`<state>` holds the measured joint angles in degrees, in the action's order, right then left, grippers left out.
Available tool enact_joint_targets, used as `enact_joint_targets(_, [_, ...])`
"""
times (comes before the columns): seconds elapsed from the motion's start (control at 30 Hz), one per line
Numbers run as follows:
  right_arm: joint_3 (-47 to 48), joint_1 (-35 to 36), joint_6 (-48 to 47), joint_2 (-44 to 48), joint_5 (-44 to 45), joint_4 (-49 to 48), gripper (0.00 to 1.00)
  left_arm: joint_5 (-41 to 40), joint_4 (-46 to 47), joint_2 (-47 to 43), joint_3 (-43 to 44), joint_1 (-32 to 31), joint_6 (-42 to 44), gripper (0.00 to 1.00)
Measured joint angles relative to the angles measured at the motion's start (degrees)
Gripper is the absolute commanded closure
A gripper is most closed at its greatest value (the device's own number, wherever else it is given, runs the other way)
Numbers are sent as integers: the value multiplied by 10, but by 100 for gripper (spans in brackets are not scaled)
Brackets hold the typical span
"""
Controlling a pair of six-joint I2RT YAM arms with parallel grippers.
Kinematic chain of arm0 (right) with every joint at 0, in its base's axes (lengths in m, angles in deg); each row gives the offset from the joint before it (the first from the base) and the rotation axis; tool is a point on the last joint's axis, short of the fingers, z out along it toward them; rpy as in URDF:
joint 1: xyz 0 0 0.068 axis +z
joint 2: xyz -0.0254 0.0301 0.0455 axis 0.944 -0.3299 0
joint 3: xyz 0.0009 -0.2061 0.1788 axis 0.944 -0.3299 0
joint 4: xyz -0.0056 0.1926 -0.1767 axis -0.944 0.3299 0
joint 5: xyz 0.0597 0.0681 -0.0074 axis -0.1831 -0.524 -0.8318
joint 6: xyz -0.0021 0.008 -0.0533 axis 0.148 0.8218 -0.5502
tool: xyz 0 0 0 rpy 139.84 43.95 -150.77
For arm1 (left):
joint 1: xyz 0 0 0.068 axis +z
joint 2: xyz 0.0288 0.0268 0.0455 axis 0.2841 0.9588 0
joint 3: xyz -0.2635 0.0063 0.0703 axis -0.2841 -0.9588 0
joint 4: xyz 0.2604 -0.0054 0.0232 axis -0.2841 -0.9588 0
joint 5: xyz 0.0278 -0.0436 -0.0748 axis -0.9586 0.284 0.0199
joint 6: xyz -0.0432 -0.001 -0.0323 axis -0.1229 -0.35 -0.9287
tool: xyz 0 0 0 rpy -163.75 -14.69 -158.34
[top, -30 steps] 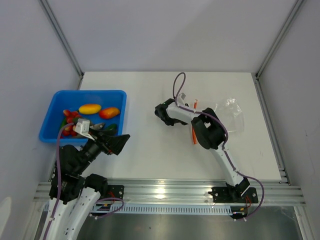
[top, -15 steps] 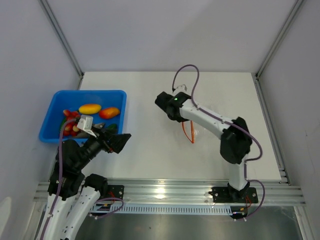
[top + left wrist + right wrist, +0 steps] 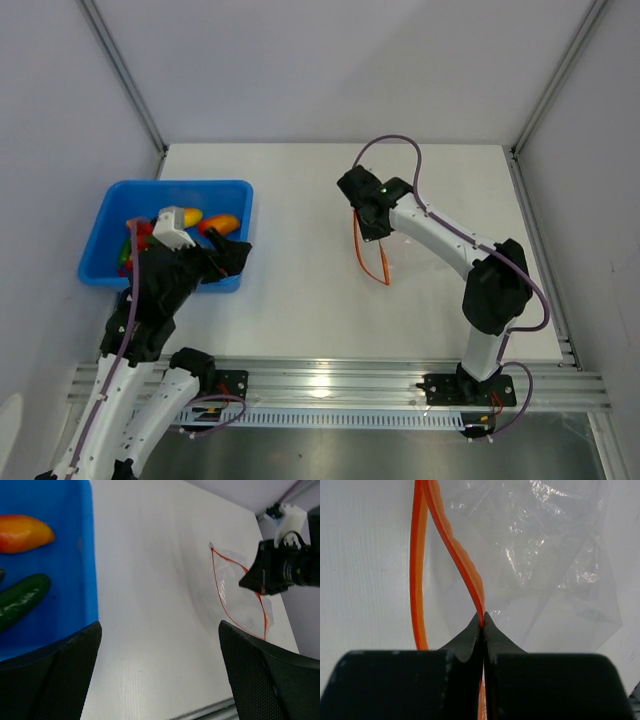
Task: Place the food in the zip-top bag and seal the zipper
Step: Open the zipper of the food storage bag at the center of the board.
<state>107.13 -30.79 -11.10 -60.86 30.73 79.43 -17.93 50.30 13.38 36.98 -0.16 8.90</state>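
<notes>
The left gripper goes leftward in the top view and down onto the food beside the green cucumber next, with the zipper parted. The cucumber lies below the food.
The zip-top bag (image 3: pixel 540 555) is clear and crinkly. Its zipper (image 3: pixel 455 550) is a red-orange strip, parted into a loop in the top view (image 3: pixel 360 250). My right gripper (image 3: pixel 483 617) is shut on one strip of the zipper and holds it up at mid table (image 3: pixel 372 220). The food lies in the blue tray (image 3: pixel 100 225): a yellow-orange mango (image 3: pixel 222 222), red pieces (image 3: pixel 140 229), and a green cucumber (image 3: pixel 20 602) beside a mango (image 3: pixel 22 532). My left gripper (image 3: pixel 159 630) is open and empty at the tray's right edge (image 3: pixel 232 256).
The blue tray's near right wall (image 3: pixel 92 570) lies under my left gripper. The left wrist view shows the bag (image 3: pixel 240 600) and the right gripper's black body (image 3: pixel 285 572) across bare white table. A metal rail (image 3: pixel 330 380) runs along the near edge.
My right gripper has moved right and away with the zipper strip, pulling the bag's mouth into a loop. My left arm has swung forward over the tray's near right corner.
</notes>
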Motion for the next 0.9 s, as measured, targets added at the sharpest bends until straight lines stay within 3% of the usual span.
enact_joint_targets(0.2, [89,-19,-23,-12,-83,41,100,-128,-74,99,180,16,-50,1])
enact_joint_targets(0.4, [87,-31,-34,5,-160,43,100,-173,-173,253,294,104,-91,8])
enact_joint_targets(0.6, [67,-47,-40,13,-237,45,100,-168,-221,390,299,207,-104,13])
enact_joint_targets(0.9, [49,-104,-30,13,-309,35,100,-176,-210,411,273,269,-124,16])
